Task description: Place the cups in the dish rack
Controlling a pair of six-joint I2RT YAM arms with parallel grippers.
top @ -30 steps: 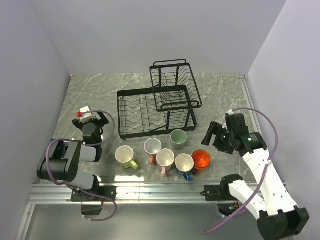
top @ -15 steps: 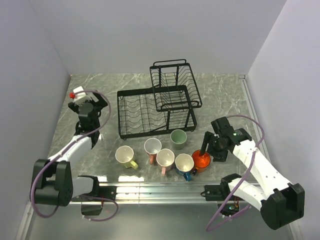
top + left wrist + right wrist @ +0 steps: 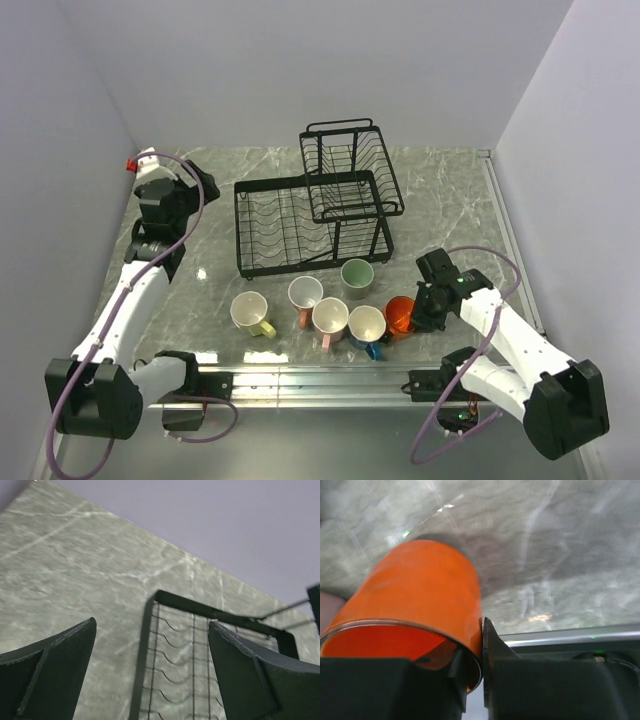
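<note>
The orange cup is held by its rim and lies to the right of my left gripper in the top view. Next, I will swing that gripper, turning it, over the rack (image 3: 241,232) to the cup's handle.
Six cups stand in front of the dish rack (image 3: 241,232): yellow (image 3: 248,311), two pink (image 3: 305,293) (image 3: 330,317), blue (image 3: 367,325), pale green (image 3: 357,275) and orange (image 3: 400,314). My right gripper (image 3: 418,310) is shut on the orange cup (image 3: 420,595), pinching its wall at the rim, one finger inside and one outside (image 3: 481,630). My left gripper (image 3: 182,190) hangs open to the left of the rack with nothing in it (image 3: 150,622), and the rack's left frame bar (image 3: 143,655) shows between its fingers.
The rack's raised upper basket (image 3: 350,170) sits at its back right. The blue cup stands right beside the orange one. A metal rail (image 3: 320,375) runs along the near table edge, and walls close in on the left, back and right.
My right gripper dropped onto the orange cup and closed on its rim. The left arm stretched out and swung toward the far left of the table, still open.
</note>
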